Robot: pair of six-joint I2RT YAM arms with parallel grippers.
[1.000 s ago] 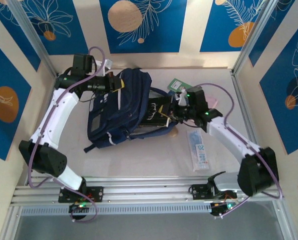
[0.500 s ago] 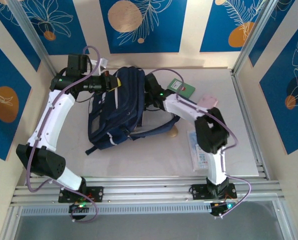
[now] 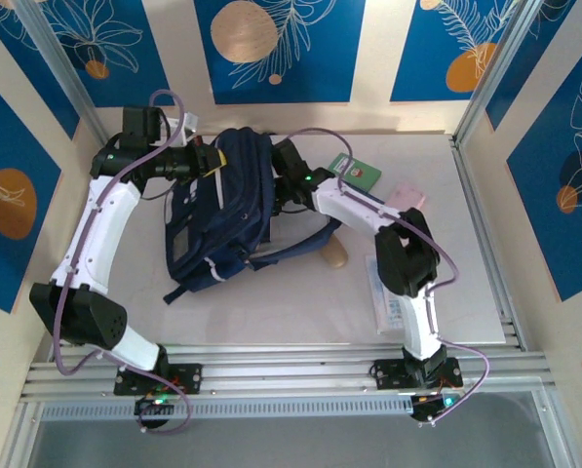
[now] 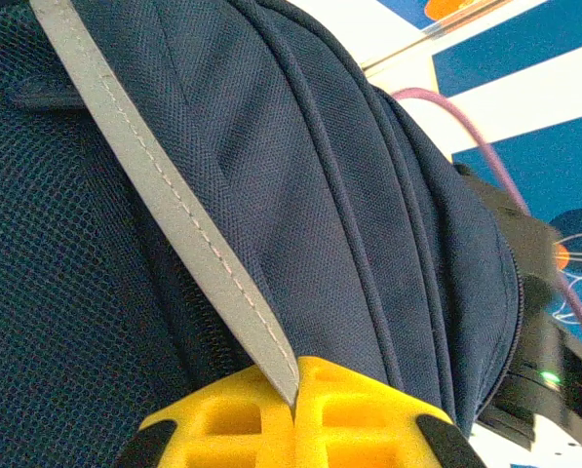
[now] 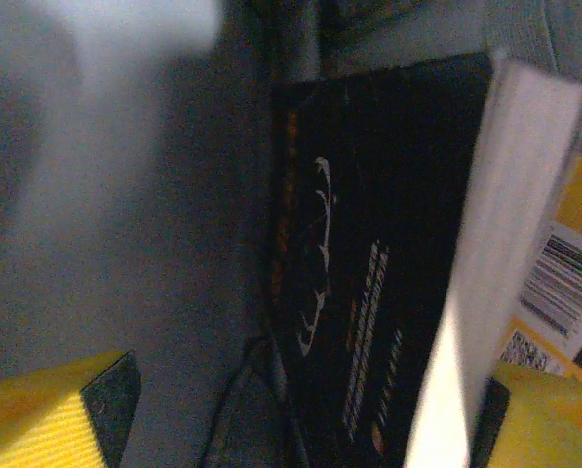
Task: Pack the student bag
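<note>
The bag's top is still lifted, so my left gripper will lower the pinched grey stripe trim toward the tabletop under the bag [image 3: 217, 214] and release it.
The navy student bag [image 3: 217, 214] lies at the back left of the table, its top lifted. My left gripper [image 4: 295, 400] is shut on the bag's grey stripe trim [image 4: 174, 205], pinching it between the yellow fingers; from above, the left gripper [image 3: 211, 159] sits at the bag's upper left edge. My right arm reaches into the bag's opening from the right. Inside, the right gripper [image 5: 305, 429] stands open around a black book [image 5: 368, 244] with white page edges. A gap shows between the book and the left finger [image 5: 66, 419]. The bag's dim lining [image 5: 125, 244] is all around.
A green card [image 3: 357, 172] and a pink item [image 3: 407, 199] lie at the back right. A tan wooden piece [image 3: 336, 256] rests by the bag's strap. A white and blue pack [image 3: 390, 304] lies beside the right arm's lower link.
The right arm swung left from mid-table carrying the black book into the bag, and its jaws have opened. The left gripper has pulled the bag's top slightly back and left.
</note>
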